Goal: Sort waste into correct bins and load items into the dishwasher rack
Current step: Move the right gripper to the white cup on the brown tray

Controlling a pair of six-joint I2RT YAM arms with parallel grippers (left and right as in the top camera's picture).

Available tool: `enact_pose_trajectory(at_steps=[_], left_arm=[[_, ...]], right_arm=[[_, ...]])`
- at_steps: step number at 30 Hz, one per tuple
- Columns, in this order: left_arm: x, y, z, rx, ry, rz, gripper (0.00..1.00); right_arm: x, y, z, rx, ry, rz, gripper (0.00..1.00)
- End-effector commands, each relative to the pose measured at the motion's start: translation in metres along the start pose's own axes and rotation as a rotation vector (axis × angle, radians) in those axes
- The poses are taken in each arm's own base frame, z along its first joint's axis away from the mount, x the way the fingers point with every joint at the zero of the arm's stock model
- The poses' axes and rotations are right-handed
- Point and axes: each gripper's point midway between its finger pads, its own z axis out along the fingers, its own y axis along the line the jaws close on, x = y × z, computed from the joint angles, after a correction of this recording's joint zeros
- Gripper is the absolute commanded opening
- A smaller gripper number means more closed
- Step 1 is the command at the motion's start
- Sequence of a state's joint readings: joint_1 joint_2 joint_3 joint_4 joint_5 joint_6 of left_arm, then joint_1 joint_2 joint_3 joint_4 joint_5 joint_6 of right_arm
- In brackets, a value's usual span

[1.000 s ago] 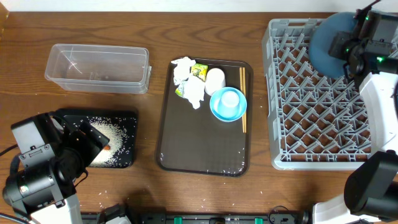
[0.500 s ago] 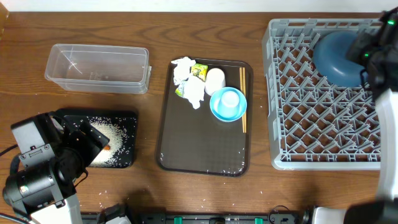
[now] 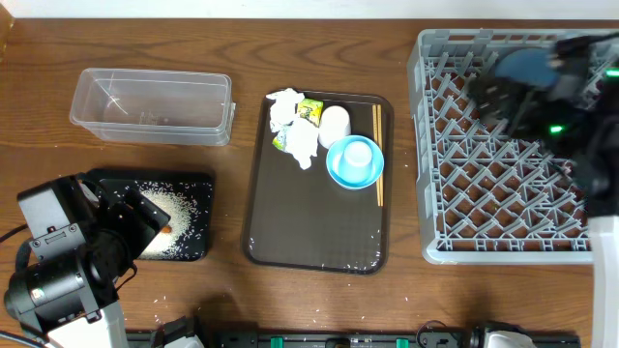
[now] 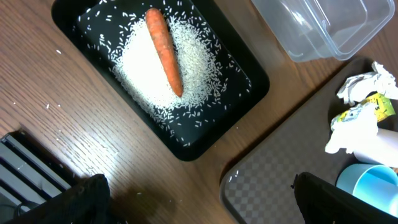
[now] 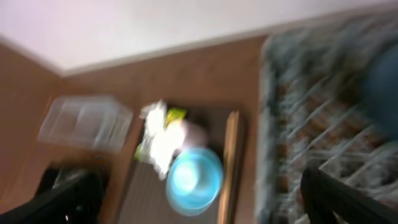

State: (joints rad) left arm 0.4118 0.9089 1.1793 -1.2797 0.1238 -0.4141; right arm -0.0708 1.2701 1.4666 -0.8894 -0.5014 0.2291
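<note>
My right gripper needs to swing off the rack point(image 3: 455, 145) toward the brown serving tray next, and then it should go down around the small cup.
The dark-blue bowl point(image 3: 527, 66) rests upside down at the back of the grey dishwasher rack point(image 3: 455, 145), partly hidden by my blurred right arm. In the right wrist view my right gripper point(image 5: 205, 199) is open and holds nothing. On the brown serving tray point(image 3: 309, 232) lie white napkins point(image 3: 290, 124), a green-yellow wrapper point(image 3: 310, 110), a whitish cup point(image 3: 335, 124), chopsticks point(image 3: 377, 155) and a light-blue bowl point(image 3: 355, 161) with a small cup in it. My left gripper point(image 4: 199, 205) hangs open near the black tray point(image 4: 252, 78), which holds rice point(image 4: 149, 71) and the carrot point(image 4: 165, 50).
A clear plastic container point(image 3: 150, 104) stands at the back left. Loose rice grains dot the wood near the black tray point(image 3: 198, 184). The rack's far side runs to the table's right edge.
My right gripper has opened and let go of the dark-blue bowl, which stays at the back of the rack. The right arm has swung leftward. The left arm has not moved.
</note>
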Motion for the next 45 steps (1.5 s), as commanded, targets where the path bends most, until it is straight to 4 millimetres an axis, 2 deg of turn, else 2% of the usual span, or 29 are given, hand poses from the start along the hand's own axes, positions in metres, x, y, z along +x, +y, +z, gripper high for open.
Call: enact_pose_trajectory(at_steps=[1,6,11,14,16,20,24,30,31,36,38,42,45], left_arm=[[0.000,0.003,0.001,-0.015,-0.001,0.006,0.96],[0.000,0.003,0.001,-0.015,-0.001,0.006,0.96],[0.000,0.003,0.001,-0.015,-0.001,0.006,0.96],[0.000,0.003,0.001,-0.015,-0.001,0.006,0.96],[0.000,0.003,0.001,-0.015,-0.001,0.006,0.96],[0.000,0.003,0.001,-0.015,-0.001,0.006,0.96],[0.000,0.003,0.001,-0.015,-0.001,0.006,0.96],[0.000,0.003,0.001,-0.015,-0.001,0.006,0.96],[0.000,0.003,0.001,-0.015,-0.001,0.006,0.96],[0.000,0.003,0.001,-0.015,-0.001,0.006,0.97],[0.000,0.003,0.001,-0.015,-0.001,0.006,0.97],[0.000,0.003,0.001,-0.015,-0.001,0.006,0.97],[0.000,0.003,0.001,-0.015,-0.001,0.006,0.96]], right_arm=[[0.038,0.020,0.034,-0.038,0.177,-0.039,0.99],[0.096,0.031,0.092,0.071,0.399,-0.161,0.99],[0.137,0.032,0.142,0.259,0.475,-0.181,0.99],[0.157,0.037,0.169,0.275,0.507,-0.219,0.99],[0.166,0.034,0.181,0.304,0.518,-0.225,0.99],[0.179,0.011,0.198,0.435,0.525,-0.183,0.99],[0.189,0.005,0.215,0.438,0.546,-0.174,0.99],[0.202,0.001,0.231,0.440,0.566,-0.180,0.99],[0.203,0.002,0.232,0.439,0.567,-0.182,0.96],[0.211,0.002,0.237,0.439,0.580,-0.192,0.60],[0.211,0.003,0.236,0.440,0.582,-0.192,0.52],[0.197,0.010,0.223,0.429,0.563,-0.185,0.47],[0.163,0.020,0.203,0.417,0.502,-0.171,0.47]])
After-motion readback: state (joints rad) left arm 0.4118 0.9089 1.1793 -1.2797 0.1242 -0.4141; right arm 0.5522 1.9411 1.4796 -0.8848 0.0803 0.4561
